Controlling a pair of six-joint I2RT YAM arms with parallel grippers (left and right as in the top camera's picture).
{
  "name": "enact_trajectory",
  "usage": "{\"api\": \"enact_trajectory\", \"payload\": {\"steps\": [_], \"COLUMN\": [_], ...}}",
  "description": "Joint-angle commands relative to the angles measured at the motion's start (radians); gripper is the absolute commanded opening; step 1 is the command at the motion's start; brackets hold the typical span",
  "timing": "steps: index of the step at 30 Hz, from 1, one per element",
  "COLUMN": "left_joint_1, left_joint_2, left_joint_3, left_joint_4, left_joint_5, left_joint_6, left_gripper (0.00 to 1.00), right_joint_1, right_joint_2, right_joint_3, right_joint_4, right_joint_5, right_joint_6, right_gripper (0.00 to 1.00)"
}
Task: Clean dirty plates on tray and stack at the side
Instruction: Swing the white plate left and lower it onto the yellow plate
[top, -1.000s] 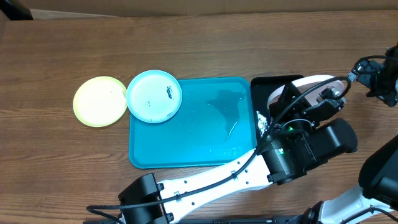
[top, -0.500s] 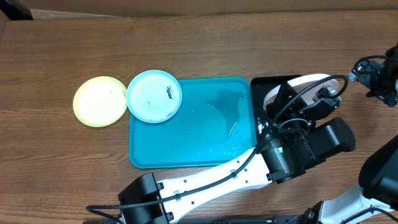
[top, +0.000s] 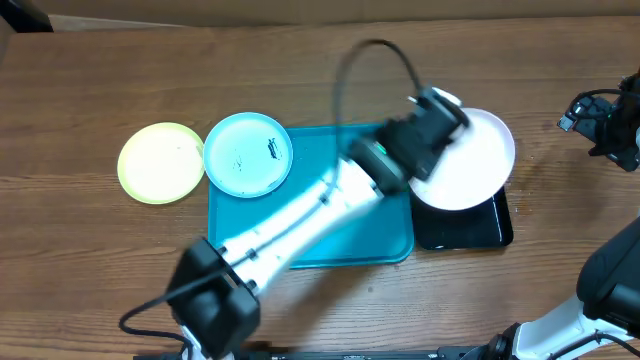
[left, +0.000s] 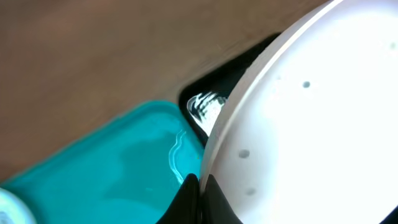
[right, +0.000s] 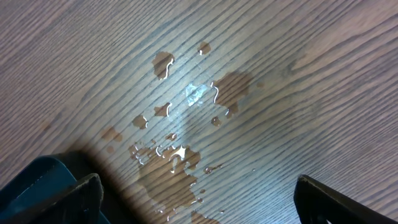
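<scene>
The white plate in the robot's left gripper should swing across the blue tray next, then go down over the yellow-green plate (top: 160, 162) at the side.
My left gripper (top: 432, 112) is shut on the rim of the white plate (top: 470, 160) and holds it over the black tray (top: 465, 228). In the left wrist view the fingers (left: 200, 193) pinch the plate's edge (left: 311, 112), which bears small dark spots. The light blue plate (top: 248, 153) with a dark smear rests on the turquoise tray's (top: 390, 235) upper left corner. The yellow-green plate (top: 160, 162) lies on the table left of it. My right gripper (top: 605, 125) is open at the far right edge, above wet table wood (right: 199, 155).
The turquoise tray (left: 112, 162) is wet. Water puddles (right: 180, 155) lie on the wood under the right gripper. The left arm (top: 300, 215) stretches across the turquoise tray. A cable loops above the left wrist.
The left arm swung from the near right side to above the turquoise tray, carrying the white plate over the black tray. The right arm has not moved.
</scene>
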Motion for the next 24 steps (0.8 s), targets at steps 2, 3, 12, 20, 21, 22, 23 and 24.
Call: {"api": "enact_trajectory", "payload": {"steps": [2,3,12,20,21,22,23,24], "left_joint_1": [0.239,0.306,0.809,1.188,1.222,1.254,1.283,1.313], "left_joint_2": [0.003,0.003,0.003,0.003,0.003,0.003,0.003,0.003], "left_joint_3": [0.022,0.022,0.022,0.021,0.021,0.021,0.021,0.021], "left_joint_4": [-0.038,-0.058,-0.306,-0.426,-0.43,-0.43,-0.431,-0.431], "left_joint_5": [0.613,0.68,0.65,0.483,0.468,0.456,0.44,0.417], "left_joint_6": [-0.058,-0.058,-0.046,-0.047,-0.048,-0.047,-0.048,-0.052], "left_gripper": [0.04,0.04,0.04,0.04,0.04,0.04,0.04,0.04], "right_joint_1": [0.0,0.0,0.0,0.0,0.0,0.0,0.0,0.0], "right_joint_2": [-0.004,-0.004,-0.004,-0.004,-0.004,-0.004,-0.004,-0.004], "right_joint_3": [0.003,0.003,0.003,0.003,0.003,0.003,0.003,0.003], "right_joint_4": [0.002,0.002,0.002,0.002,0.002,0.002,0.002,0.002], "right_joint_5": [0.002,0.002,0.002,0.002,0.002,0.002,0.002,0.002], "right_joint_6": [0.004,0.004,0.004,0.004,0.004,0.004,0.004,0.004], "right_gripper": [1.0,1.0,1.0,1.0,1.0,1.0,1.0,1.0]}}
